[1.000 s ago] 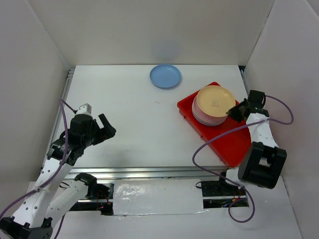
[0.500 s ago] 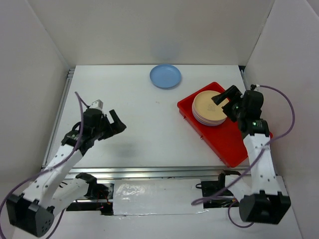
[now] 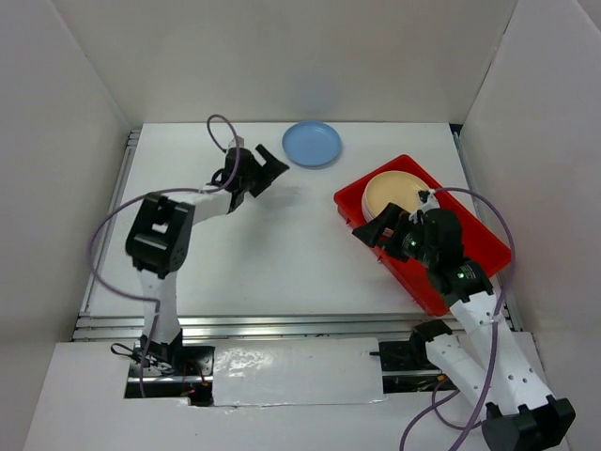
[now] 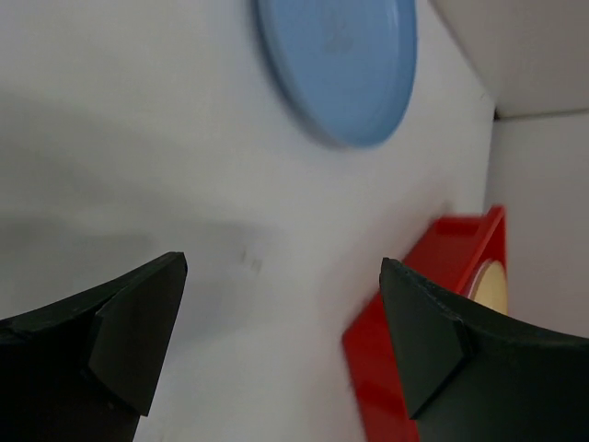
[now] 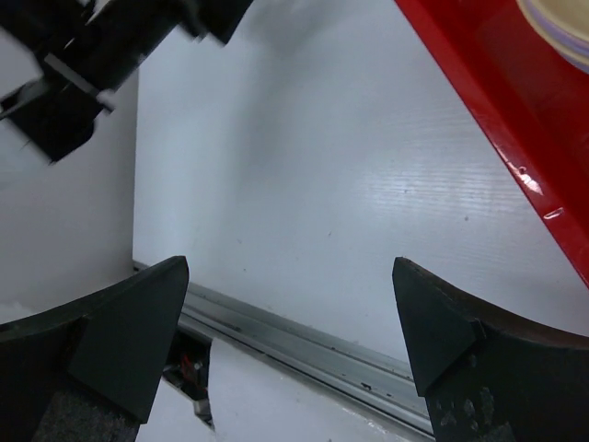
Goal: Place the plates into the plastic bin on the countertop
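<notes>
My left gripper should next go down and outward to the blue plate, onto the plate's rim facing away from the bin, as the blue plate is outside the bin (image 3: 470, 244).
One blue plate (image 3: 312, 144) lies alone at the back of the white countertop (image 3: 263, 254). The red plastic bin (image 3: 470, 244) sits at the right and holds a stack of plates with a cream plate (image 3: 399, 193) on top. My left gripper (image 3: 272, 164) hovers open just left of and nearer than the blue plate, nothing between its fingers. In the left wrist view the blue plate (image 4: 340, 64) lies ahead of the open left gripper (image 4: 282, 276). My right gripper (image 3: 376, 225) is open and empty over the bin's left edge, beside the stack. The right wrist view has the right gripper (image 5: 290, 267) over bare countertop, the bin (image 5: 497, 120) at upper right.
White walls enclose the countertop on the left, back and right. A metal rail (image 3: 282, 324) runs along the front edge, also seen as the rail (image 5: 304, 341) in the right wrist view. The left arm (image 5: 101, 46) shows at that view's top left.
The right gripper opened, left the cream plate on the stack and drew back toward the bin's left edge. The left arm swung from the near left up toward the blue plate.
</notes>
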`<state>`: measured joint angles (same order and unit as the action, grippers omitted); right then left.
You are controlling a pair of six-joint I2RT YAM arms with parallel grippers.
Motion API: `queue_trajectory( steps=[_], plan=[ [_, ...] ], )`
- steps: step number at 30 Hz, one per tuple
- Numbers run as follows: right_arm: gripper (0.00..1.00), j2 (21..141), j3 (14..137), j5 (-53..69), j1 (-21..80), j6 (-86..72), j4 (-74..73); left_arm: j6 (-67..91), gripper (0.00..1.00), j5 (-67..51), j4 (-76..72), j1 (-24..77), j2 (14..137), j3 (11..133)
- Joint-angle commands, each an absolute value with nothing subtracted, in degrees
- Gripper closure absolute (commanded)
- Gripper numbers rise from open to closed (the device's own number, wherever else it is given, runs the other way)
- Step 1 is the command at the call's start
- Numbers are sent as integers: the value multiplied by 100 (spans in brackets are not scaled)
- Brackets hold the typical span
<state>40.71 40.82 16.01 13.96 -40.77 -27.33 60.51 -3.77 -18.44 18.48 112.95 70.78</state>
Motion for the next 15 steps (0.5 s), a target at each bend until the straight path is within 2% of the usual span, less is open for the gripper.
queue_trajectory(
  steps=[1, 2, 7, 10, 13, 14, 15],
  plan=[
    [0, 3657, 4008, 1889, 1573, -4025, -2575, 6574, 1, -45, -2489, 1810, 12452, 8215],
    [0, 3534, 3956, 1933, 1608, -4043, -2584, 6600, 1, -44, -2244, 1828, 12698, 8905],
    [0, 3226, 3937, 1916, 1906, -4087, -2821, 6381, 1, 1501, -311, 2074, 14157, 11454],
    [0, 3050, 3946, 1750, 2038, -4052, -2953, 6285, 5, 1958, 482, 2136, 14747, 12432],
    [0, 2979, 3876, 1433, 2083, -4052, -3014, 6258, 19, 2065, 694, 2145, 15064, 12769],
    [0, 2997, 3867, 1424, 2092, -4034, -3023, 6258, 26, 2048, 694, 2145, 15108, 12788],
    [0, 2988, 3850, 1406, 2092, -4025, -3032, 6232, 38, 2030, 607, 2153, 15169, 12779]
  ],
)
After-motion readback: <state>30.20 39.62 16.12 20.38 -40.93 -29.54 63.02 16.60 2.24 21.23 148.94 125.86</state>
